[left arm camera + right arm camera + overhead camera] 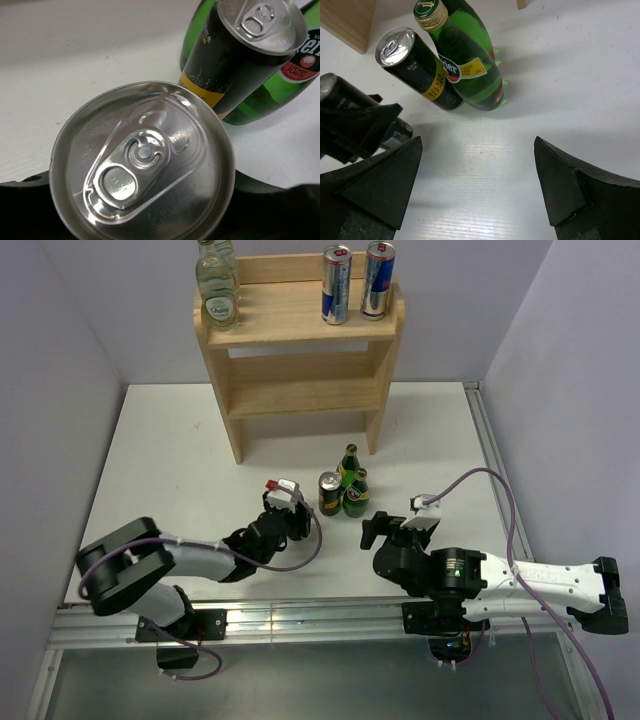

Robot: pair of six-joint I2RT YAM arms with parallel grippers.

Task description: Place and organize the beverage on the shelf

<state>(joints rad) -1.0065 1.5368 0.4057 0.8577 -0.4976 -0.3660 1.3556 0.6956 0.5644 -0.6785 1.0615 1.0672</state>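
Observation:
The dark can should go outward next, onto the end of the middle level beneath the glass bottles, as that level is empty. I need to lift my left gripper, carry the can there and release it.
The wooden shelf (300, 390) stands at the back. Its top tier holds two silver-and-blue cans (336, 285) on the right and two pale glass bottles (216, 285) on the left. On the table in front stand a black-and-gold can (329, 493) and two green bottles (356, 495). They also show in the right wrist view, the can (417, 70) and the bottles (465, 65). My left gripper (292, 518) is shut on a second dark can, its silver top (142, 160) filling the left wrist view, just left of the standing can (240, 55). My right gripper (477, 185) is open and empty, just short of the bottles.
The shelf's one lower tier shows nothing on it. Grey walls close in the white table (170, 460) on the left, back and right. A metal rail (300, 620) runs along the near edge. The left gripper's black body (355, 125) lies close to my right gripper's left finger.

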